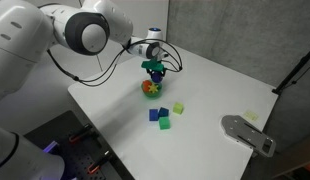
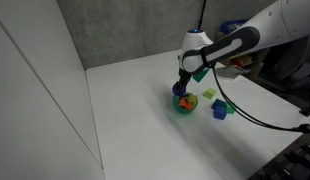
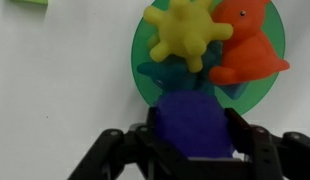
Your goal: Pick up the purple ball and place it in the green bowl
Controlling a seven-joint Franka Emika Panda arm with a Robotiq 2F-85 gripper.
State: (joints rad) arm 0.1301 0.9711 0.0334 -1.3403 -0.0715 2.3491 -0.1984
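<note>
The purple ball is already hanging above the bowl, so my gripper will shift slightly back toward my base over the green bowl's edge beside the dark toy and then open its fingers to let the ball go.
The green bowl lies straight below my gripper in the wrist view, holding a yellow spiky toy and an orange toy. My gripper is shut on the purple ball, held just above the bowl's near rim. In both exterior views the gripper hangs right over the bowl near the middle of the white table. The ball is only a dark blue spot between the fingers there.
A blue cube and green cubes lie near the bowl; a blue cube and a green cube show too. A grey object lies near the table edge. A green cube corner shows at the wrist view's top.
</note>
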